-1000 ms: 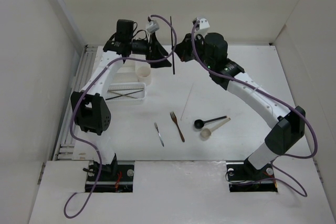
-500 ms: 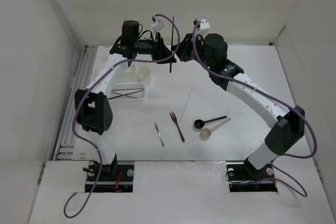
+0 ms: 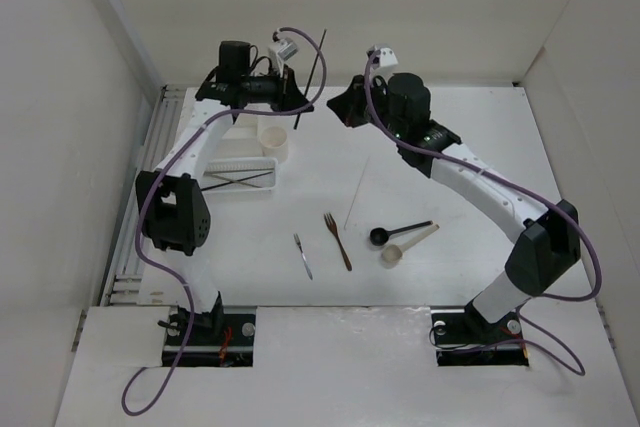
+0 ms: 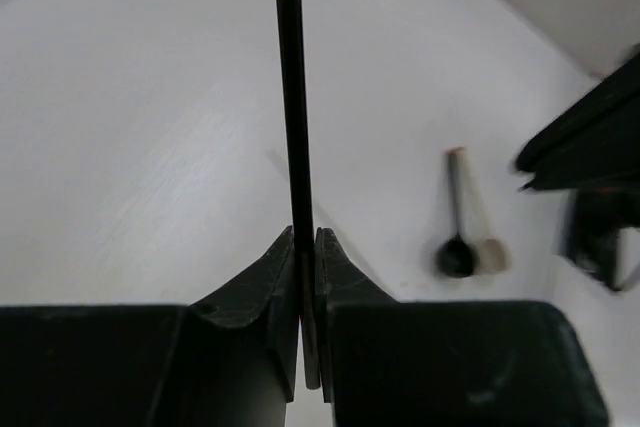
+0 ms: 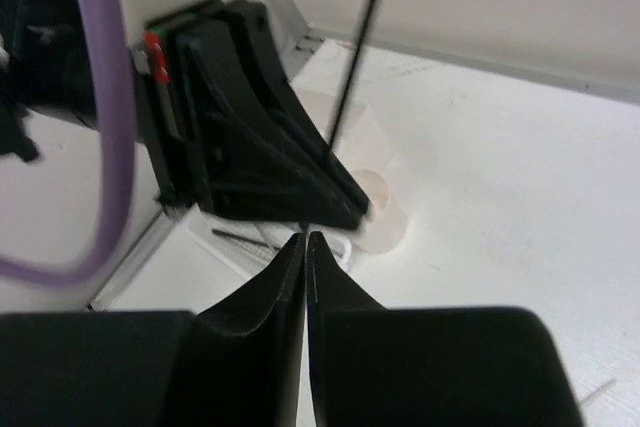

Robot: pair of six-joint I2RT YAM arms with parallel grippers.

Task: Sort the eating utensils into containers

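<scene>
The dark chopstick will turn lengthwise next as my left gripper moves back and down over the slotted tray (image 3: 238, 176), because other chopsticks are already lying there.
A dark chopstick (image 3: 313, 77) hangs in the air at the back of the table, tilted, with my left gripper (image 3: 297, 99) shut on its lower part (image 4: 290, 97). My right gripper (image 3: 342, 107) hovers just to its right, its jaws almost touching with nothing between them (image 5: 305, 237). Below the left gripper stand the round cup (image 3: 274, 141) and the slotted tray (image 3: 240, 163), which holds two crossed chopsticks. On the table lie a pale chopstick (image 3: 356, 194), a brown fork (image 3: 338, 241), a grey fork (image 3: 303, 256), a black spoon (image 3: 398, 231) and a beige spoon (image 3: 405, 246).
White walls close in the table at the back and on both sides. A ridged rail (image 3: 140, 207) runs along the left edge. Both arm bases stand at the near edge. The left arm's black body (image 5: 250, 117) fills the space just ahead of my right fingers.
My left gripper has shut on the dark chopstick and carried it a little left, tilting it. The right gripper has let go of it and drawn slightly away.
</scene>
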